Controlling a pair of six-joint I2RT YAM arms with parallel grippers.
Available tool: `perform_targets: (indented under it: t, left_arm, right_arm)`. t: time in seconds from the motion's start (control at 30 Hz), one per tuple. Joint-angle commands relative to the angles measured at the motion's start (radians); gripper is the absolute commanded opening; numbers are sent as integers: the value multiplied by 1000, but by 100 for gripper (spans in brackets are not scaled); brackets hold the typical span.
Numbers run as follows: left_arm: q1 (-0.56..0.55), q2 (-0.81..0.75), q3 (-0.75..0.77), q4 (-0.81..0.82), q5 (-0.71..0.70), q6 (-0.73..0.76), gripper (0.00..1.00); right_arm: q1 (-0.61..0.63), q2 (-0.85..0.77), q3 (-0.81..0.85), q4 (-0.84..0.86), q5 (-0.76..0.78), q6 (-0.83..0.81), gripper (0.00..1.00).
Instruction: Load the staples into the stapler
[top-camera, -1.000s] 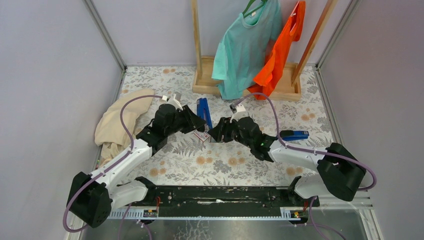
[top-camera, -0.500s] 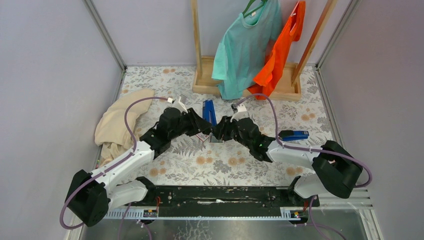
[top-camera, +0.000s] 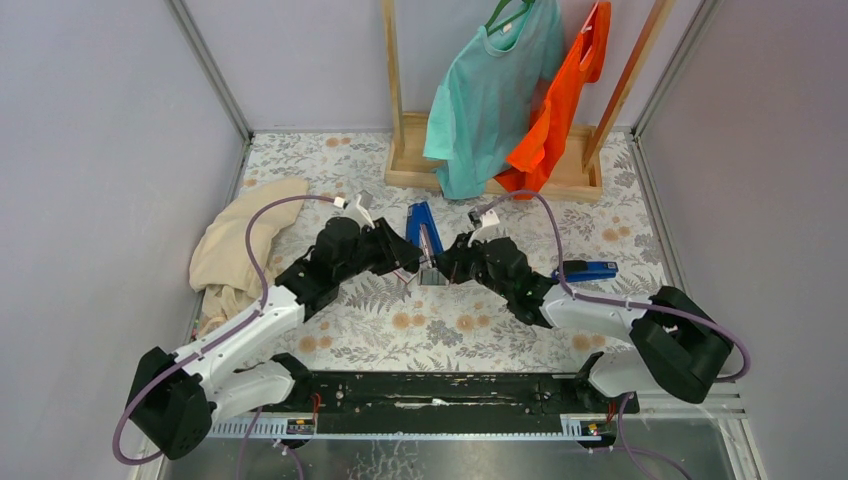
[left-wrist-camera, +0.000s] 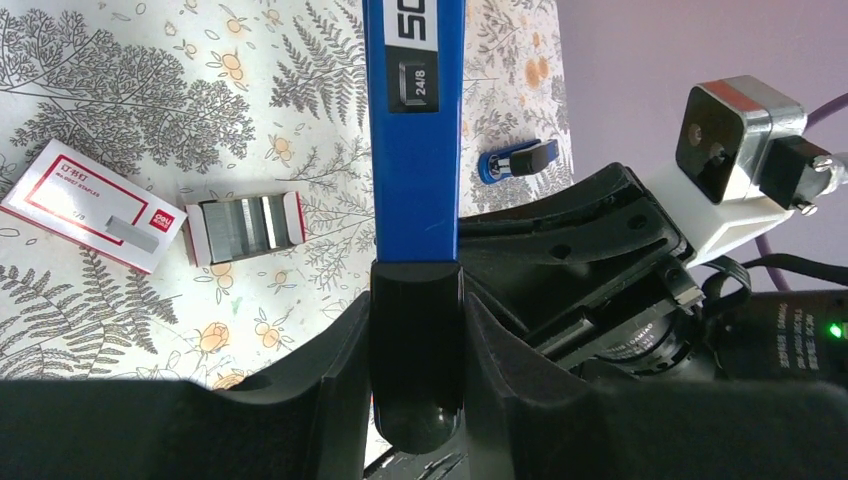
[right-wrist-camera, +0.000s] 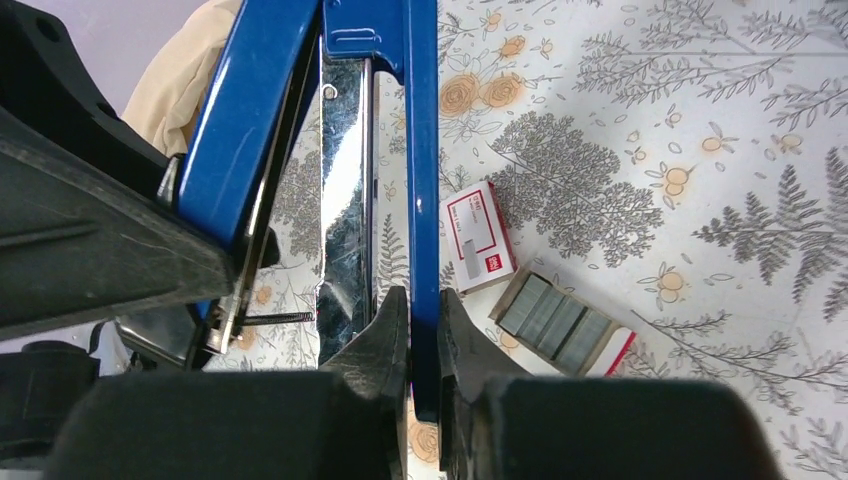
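The left gripper swings the lid outward over the bare tabletop next, toward the beige cloth and clear of the chrome magazine (right-wrist-camera: 345, 200), and releases it.
The blue stapler (top-camera: 424, 228) is held between both arms over the middle of the floral table. My left gripper (left-wrist-camera: 415, 340) is shut on its black front end, and the blue top (left-wrist-camera: 415, 130) runs away from the fingers. The stapler stands hinged open in the right wrist view: blue lid (right-wrist-camera: 250, 130) at left, chrome magazine (right-wrist-camera: 345, 200) in the middle. My right gripper (right-wrist-camera: 424, 330) is shut on the thin blue base arm (right-wrist-camera: 422, 150). The staples (right-wrist-camera: 555, 320) lie in their open tray on the table, just right of that gripper; they also show in the left wrist view, staples (left-wrist-camera: 245, 225).
A white and red staple box sleeve (right-wrist-camera: 478, 235) lies beside the tray. A second blue stapler (top-camera: 588, 270) lies to the right. A beige cloth (top-camera: 245, 245) is heaped at left. A wooden rack (top-camera: 495, 165) with a teal shirt (top-camera: 495, 90) and an orange one (top-camera: 560, 110) stands behind.
The right gripper has moved a little to the right, drawing the stapler's blue base arm open. The left arm carried the stapler a little rightward toward it.
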Motion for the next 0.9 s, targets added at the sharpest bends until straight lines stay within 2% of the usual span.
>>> perform_targets:
  t: [0.0,0.3,0.53,0.63,0.87]
  left_arm:
    - [17,-66,76,-7,-38,45,0]
    - [208,-67,179,-174,-4,185,0]
    - [370,-9,234,-189,24,252,0]
    - [434,26,236,-167,43,245,1]
    - [518,120,225,-132,59,164,11]
  right_arm:
    - [-70,-68,-15,-50,-2,-88,0]
    - [-137,-141,21,-221,-211,-244,0]
    - [-174,-205,60,-351,-359,-309,0]
    - [-186,-234,75,-393,-422,-329,0]
    - [-219,-297,106,-455,-590,-333,0]
